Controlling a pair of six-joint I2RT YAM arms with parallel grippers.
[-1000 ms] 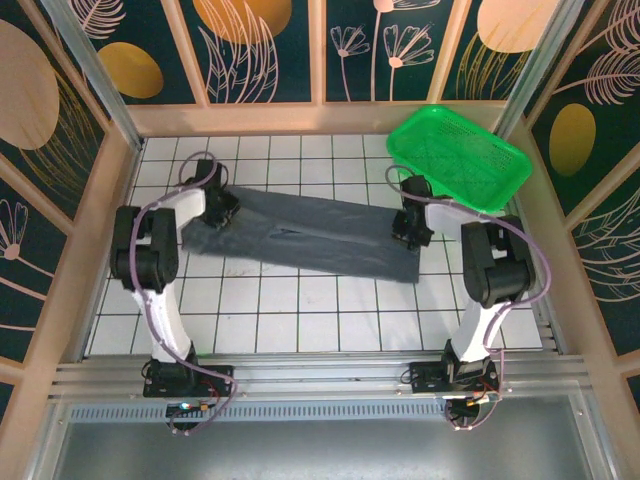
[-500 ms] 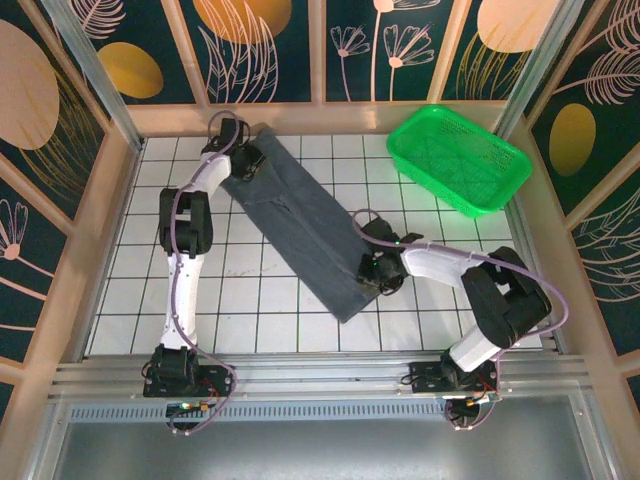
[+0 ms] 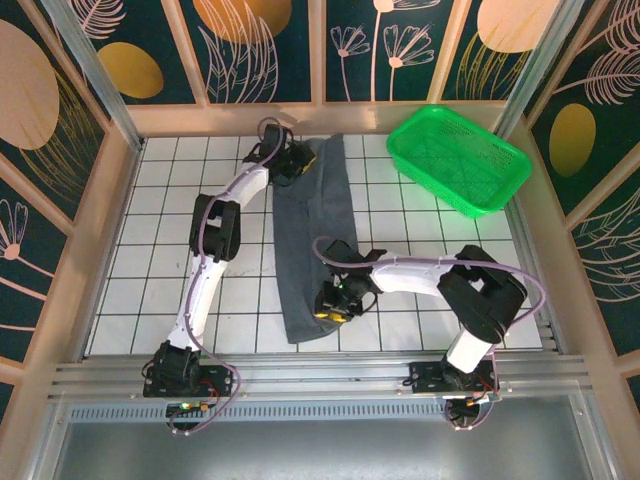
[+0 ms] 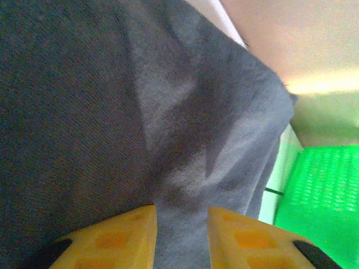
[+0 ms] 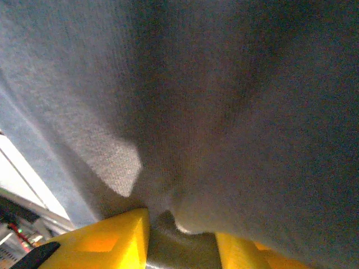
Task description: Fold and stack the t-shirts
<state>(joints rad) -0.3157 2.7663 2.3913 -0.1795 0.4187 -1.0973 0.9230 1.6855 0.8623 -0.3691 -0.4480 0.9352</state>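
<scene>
The right gripper moves across the t-shirt's near end onto the t-shirt's basket-side edge by its near corner (image 3: 337, 328) next, since open tiles beside it leave one finger room.
The dark slate-grey t-shirt (image 3: 308, 225) lies as a long narrow strip on the white tiled table (image 3: 150, 270), running from the far middle down toward the near edge. At the strip's far end my left gripper (image 3: 303, 160) is open over the cloth. In the left wrist view the t-shirt (image 4: 140, 112) lies loose beneath the parted fingers of that gripper (image 4: 182, 227). My right gripper (image 3: 326, 304) sits at the strip's near end. Its wrist view has a folded edge of the t-shirt (image 5: 224, 84) lying in the gripper (image 5: 182, 238), and its yellow fingers (image 5: 106, 241) stand a little wider apart.
A green mesh basket (image 3: 460, 160) stands at the far right corner, its rim close to the shirt's far end, and also appears as the basket (image 4: 325, 190) in the left wrist view. Wooden walls ring the table. Open tiles lie left and right of the strip.
Both arms swung the shirt from lying crosswise to lying lengthwise. The left end went to the far middle and the right end came near. The right fingers have parted slightly.
</scene>
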